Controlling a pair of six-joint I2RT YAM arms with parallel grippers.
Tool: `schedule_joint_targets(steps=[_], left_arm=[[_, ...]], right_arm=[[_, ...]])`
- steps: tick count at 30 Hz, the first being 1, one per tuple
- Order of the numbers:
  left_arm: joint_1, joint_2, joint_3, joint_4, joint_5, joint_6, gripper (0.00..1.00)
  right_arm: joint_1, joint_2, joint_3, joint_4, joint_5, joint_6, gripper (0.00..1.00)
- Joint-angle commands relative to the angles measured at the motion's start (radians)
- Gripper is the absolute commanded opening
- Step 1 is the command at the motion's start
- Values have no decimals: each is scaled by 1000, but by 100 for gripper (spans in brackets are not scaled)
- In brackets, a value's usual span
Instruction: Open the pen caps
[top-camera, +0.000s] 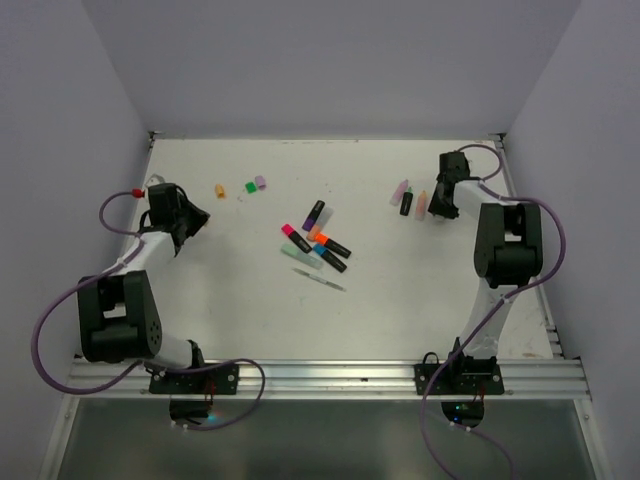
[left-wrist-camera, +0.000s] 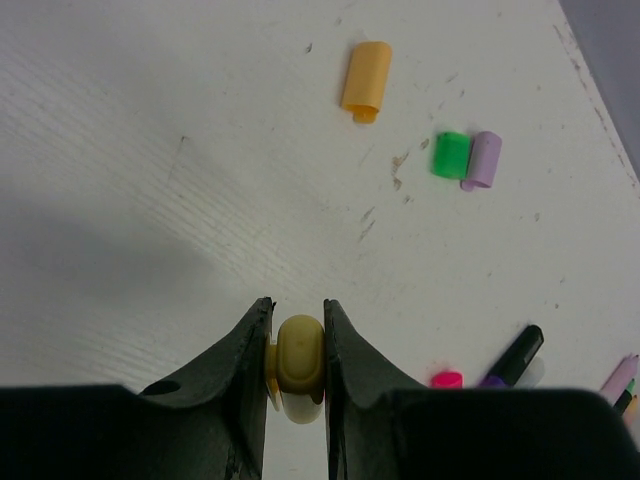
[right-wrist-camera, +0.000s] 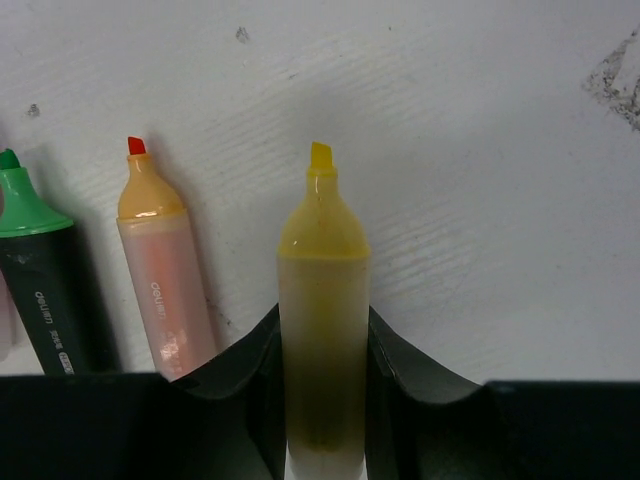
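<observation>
The yellow cap (left-wrist-camera: 299, 360) will go outward and down next, carried by my left gripper to a place beside the orange cap, the nearest of the loose caps.
My left gripper (left-wrist-camera: 297, 312) is shut on a yellow pen cap (left-wrist-camera: 299, 360), held well above the table at the far left (top-camera: 190, 218). Loose on the table beyond it lie an orange cap (left-wrist-camera: 367, 80), a green cap (left-wrist-camera: 451, 155) and a purple cap (left-wrist-camera: 483, 160). At the far right, my right gripper (right-wrist-camera: 322, 315) is shut on an uncapped yellow highlighter (right-wrist-camera: 322, 260), with its tip pointing away from the wrist. Beside it lie an uncapped orange highlighter (right-wrist-camera: 160, 270) and a black one with a green tip (right-wrist-camera: 40, 270).
Several capped highlighters (top-camera: 318, 240) lie in a loose cluster mid-table, and a thin silvery stick (top-camera: 322, 281) lies just in front of them. A pink cap end (left-wrist-camera: 447, 379) and a black barrel (left-wrist-camera: 515, 355) show at the left wrist view's lower right. Walls enclose the table.
</observation>
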Motion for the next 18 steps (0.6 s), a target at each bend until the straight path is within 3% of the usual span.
schedule_joint_targets(steps=[1,2,9,18], left_arm=[[14,65,7,66,-2,34,0],[17,86,17,72,6,36,0],[37,287,152,135,100,47,0],[44,500,378,94,113,82,0]], right_arm=[[-2,10,40,21,-38,-10,31],[-2,12,40,27,-43,-11,38],[-1,-19,23,25,-64,-17,51],[123,-193,-13,-51,32,-51,60]])
